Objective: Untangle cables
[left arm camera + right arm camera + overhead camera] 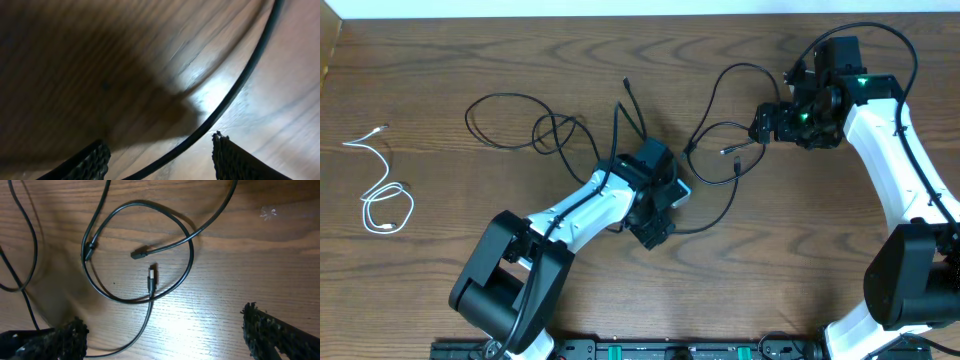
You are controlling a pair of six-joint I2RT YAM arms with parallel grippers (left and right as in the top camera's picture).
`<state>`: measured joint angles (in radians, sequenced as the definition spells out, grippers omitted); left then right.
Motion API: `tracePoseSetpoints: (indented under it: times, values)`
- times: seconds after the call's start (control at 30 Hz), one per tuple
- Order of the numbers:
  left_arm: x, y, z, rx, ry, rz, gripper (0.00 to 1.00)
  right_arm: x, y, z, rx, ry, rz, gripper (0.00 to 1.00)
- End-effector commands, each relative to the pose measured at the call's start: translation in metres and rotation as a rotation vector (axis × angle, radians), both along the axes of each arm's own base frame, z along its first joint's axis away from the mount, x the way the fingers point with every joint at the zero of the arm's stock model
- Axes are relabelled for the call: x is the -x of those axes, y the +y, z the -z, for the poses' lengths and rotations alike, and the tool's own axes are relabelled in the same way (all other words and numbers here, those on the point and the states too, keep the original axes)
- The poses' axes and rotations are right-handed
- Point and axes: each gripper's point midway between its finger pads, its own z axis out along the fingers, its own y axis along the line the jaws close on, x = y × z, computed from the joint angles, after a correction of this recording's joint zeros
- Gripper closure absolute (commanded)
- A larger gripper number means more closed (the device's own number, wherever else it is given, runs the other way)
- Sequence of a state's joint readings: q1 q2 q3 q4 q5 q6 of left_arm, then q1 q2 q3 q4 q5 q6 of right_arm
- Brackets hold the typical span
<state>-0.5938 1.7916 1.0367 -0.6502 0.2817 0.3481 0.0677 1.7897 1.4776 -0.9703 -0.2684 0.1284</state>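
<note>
My left gripper is open with the black cable (172, 154) already running between its fingers, so next it should stay low there and bring both fingers together onto that part of the cable.
Two black cables lie across the table's middle. One black cable (556, 130) loops at the left and runs under my left gripper (655, 213). In the left wrist view this gripper (160, 152) hangs low and open, the black cable (240, 85) passing between its fingers without touching them. The other black cable (718, 150) forms a loop below my right gripper (762, 125). In the right wrist view that loop (187, 255) holds two plugs (140, 254) inside it, beyond the open right gripper (165, 327). A white cable (386, 198) lies coiled, apart, at the far left.
The wooden table (440, 300) reaches to the far edge, where a pale wall strip (620, 8) shows. The arms' bases and a black rail (650, 350) stand along the near edge. The right arm's own thick wire (910, 50) arcs above its wrist.
</note>
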Motion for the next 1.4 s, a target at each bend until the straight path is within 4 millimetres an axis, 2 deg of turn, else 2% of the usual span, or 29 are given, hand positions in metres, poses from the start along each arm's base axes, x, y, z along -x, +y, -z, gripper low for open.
tracePoseSetpoints:
  times: [0.0,0.27,0.33,0.5,0.53,0.6,0.73,0.9,1.1,1.27,1.37]
  values:
    - [0.001,0.006,0.007,-0.034,-0.004,0.017,0.34,0.001,0.0,0.0,0.005,-0.003,-0.01,0.02]
    - [-0.006,0.01,0.022,-0.066,-0.035,0.013,0.45,-0.002,0.001,-0.001,-0.001,-0.014,-0.011,0.02]
    - [-0.006,0.01,0.024,-0.068,-0.033,0.013,0.51,-0.002,0.001,-0.001,-0.002,-0.017,-0.011,0.03]
    - [-0.008,0.014,0.024,-0.091,-0.047,0.01,0.87,-0.002,0.001,-0.001,-0.002,-0.017,-0.011,0.03]
    - [-0.009,0.016,0.024,-0.098,-0.051,0.004,0.92,-0.002,0.001,-0.001,-0.002,-0.017,-0.011,0.03]
    - [-0.011,0.016,0.018,-0.102,-0.059,-0.022,0.92,-0.002,0.001,-0.001,-0.002,-0.018,-0.011,0.03]
    - [-0.021,0.01,-0.016,-0.066,-0.1,-0.088,0.92,-0.002,0.001,-0.001,-0.002,-0.017,-0.011,0.03]
    - [-0.038,-0.002,-0.085,0.063,-0.213,-0.254,0.92,-0.002,0.001,-0.001,-0.002,-0.017,-0.011,0.03]
    - [-0.034,0.001,-0.152,0.218,-0.305,-0.419,0.92,-0.002,0.001,-0.001,-0.002,-0.018,-0.012,0.03]
    - [-0.031,0.006,-0.193,0.311,-0.404,-0.426,0.92,-0.002,0.002,-0.001,-0.003,-0.018,-0.012,0.03]
    - [-0.033,0.013,-0.204,0.314,-0.452,-0.442,0.92,-0.002,0.003,-0.001,-0.013,-0.017,-0.015,0.03]
